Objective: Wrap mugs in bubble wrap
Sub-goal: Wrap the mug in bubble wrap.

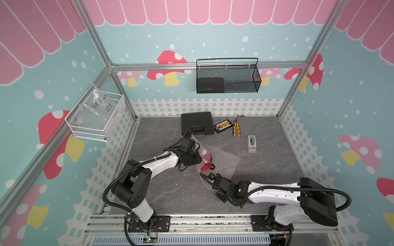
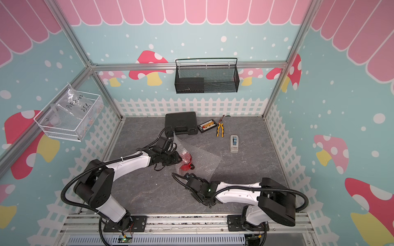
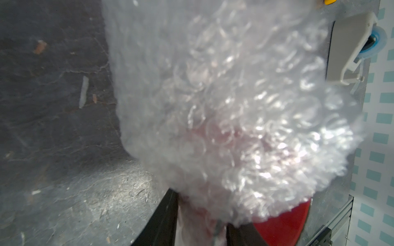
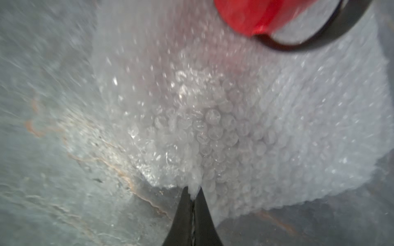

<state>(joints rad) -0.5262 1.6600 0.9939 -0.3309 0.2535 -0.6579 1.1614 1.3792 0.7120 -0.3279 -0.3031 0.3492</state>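
The near edge of the bubble wrap should go up and outward to the red mug next, over its opening (image 1: 206,157). My right gripper needs to pull it there and let it go, because the mug's near side is bare.
The red mug (image 1: 206,165) (image 2: 186,165) stands upright on the bubble wrap (image 1: 223,159) (image 2: 204,159), near the sheet's left end. A flap of the sheet is pulled up over the mug's far-left rim. My left gripper (image 1: 199,158) (image 3: 200,213) is closing on that bunched flap (image 3: 234,95); red mug wall (image 3: 283,225) shows beside one finger. I cannot tell whether the mug's wall is also pinched. My right gripper (image 1: 207,176) (image 4: 193,191) sits just in front of the mug, shut on the near edge of the wrap (image 4: 234,127). The mug (image 4: 251,15) and its dark handle (image 4: 319,36) lie beyond it.
A grey-white tape dispenser (image 1: 252,143) stands to the right of the wrap. At the back lie a black case (image 1: 197,123), a small tray of orange parts (image 1: 222,126) and yellow pliers (image 1: 236,128). A black mesh basket (image 1: 228,76) and a white wire basket (image 1: 96,115) hang on the walls.
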